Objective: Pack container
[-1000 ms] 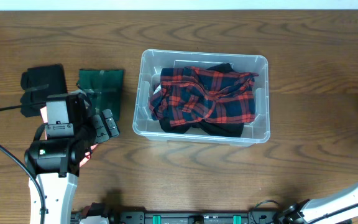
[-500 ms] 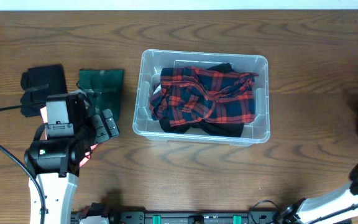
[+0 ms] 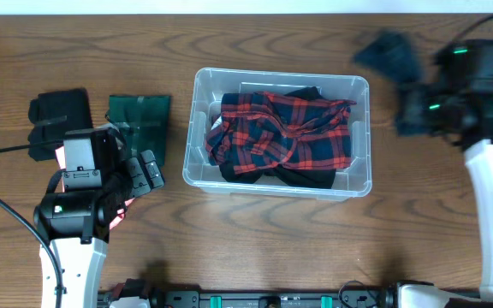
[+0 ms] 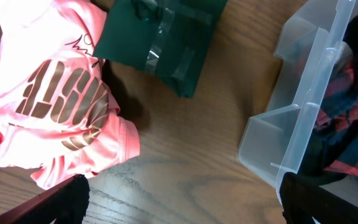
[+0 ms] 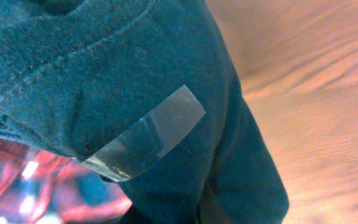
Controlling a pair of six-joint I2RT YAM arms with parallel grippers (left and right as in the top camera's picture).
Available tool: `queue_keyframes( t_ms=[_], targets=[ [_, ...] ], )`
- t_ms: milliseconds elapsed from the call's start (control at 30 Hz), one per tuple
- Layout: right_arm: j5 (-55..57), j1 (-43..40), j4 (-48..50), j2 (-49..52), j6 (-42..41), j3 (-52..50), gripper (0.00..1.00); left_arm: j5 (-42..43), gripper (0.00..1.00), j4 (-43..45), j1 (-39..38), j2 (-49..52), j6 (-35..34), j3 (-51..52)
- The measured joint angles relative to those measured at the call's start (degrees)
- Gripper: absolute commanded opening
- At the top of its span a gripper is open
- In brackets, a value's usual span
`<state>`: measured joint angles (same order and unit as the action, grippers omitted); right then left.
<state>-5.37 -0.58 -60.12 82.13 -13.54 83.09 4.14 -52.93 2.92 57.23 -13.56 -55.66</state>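
Observation:
My right gripper goes left in the overhead view and releases the teal garment (image 3: 388, 53) onto the plaid garment's nearest end (image 3: 337, 141) next, as the bin lies on that side.
The container (image 3: 197, 128) is a clear plastic bin at the table's middle, holding a red and navy plaid garment (image 3: 285, 137). Its corner (image 4: 303, 124) and the plaid (image 4: 353, 124) show at the right of the left wrist view. My left gripper (image 3: 148, 169) is open and empty over bare wood (image 4: 182, 199), between a pink shirt (image 4: 61, 106) and the bin. My right gripper (image 3: 411, 107) is blurred beside the bin's far right corner, carrying a dark teal garment (image 3: 388, 53). That cloth, with a strip of clear tape, fills the right wrist view (image 5: 135, 81) and hides the fingers.
A folded dark green garment (image 3: 139, 120) with tape lies left of the bin, also in the left wrist view (image 4: 160, 37). A black garment (image 3: 58, 115) lies at the far left. The pink shirt lies under the left arm. A cable (image 3: 7, 214) trails at the left edge.
The right arm has swung in from the right edge to the bin's far right corner, carrying the dark teal garment. The left arm has not moved.

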Motion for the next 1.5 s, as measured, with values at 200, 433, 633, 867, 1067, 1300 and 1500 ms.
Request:
queue_keyframes(
  t_ms=[200,433,633,867,1067,1300,1500],
  targets=[
    [4.1,12.6,-0.9,0.6,-8.2,-4.1,0.01,0.0,0.98,0.0,0.0,0.0,0.0,0.0],
    [7.5,18.5,-1.7,1.0,-15.6,-6.3,0.01,0.0,0.98,0.0,0.0,0.0,0.0,0.0],
    [8.1,21.2,-0.7,1.2,-19.3,-7.0,0.59,0.0,0.98,-0.3,0.0,0.0,0.0,0.0],
    [7.0,23.4,7.3,1.2,-12.5,-7.0,0.99,0.0,0.98,-0.4,0.0,0.0,0.0,0.0],
    [7.3,22.8,11.4,1.2,-5.0,-7.0,0.46,0.0,0.98,-0.5,0.0,0.0,0.0,0.0],
    [7.9,22.4,12.6,3.3,-2.1,-9.6,0.45,0.0,0.98,-0.5,0.0,0.0,0.0,0.0],
    [7.6,22.4,20.2,14.5,0.1,-16.1,0.48,0.0,0.98,-0.5,0.0,0.0,0.0,0.0]
  ],
)
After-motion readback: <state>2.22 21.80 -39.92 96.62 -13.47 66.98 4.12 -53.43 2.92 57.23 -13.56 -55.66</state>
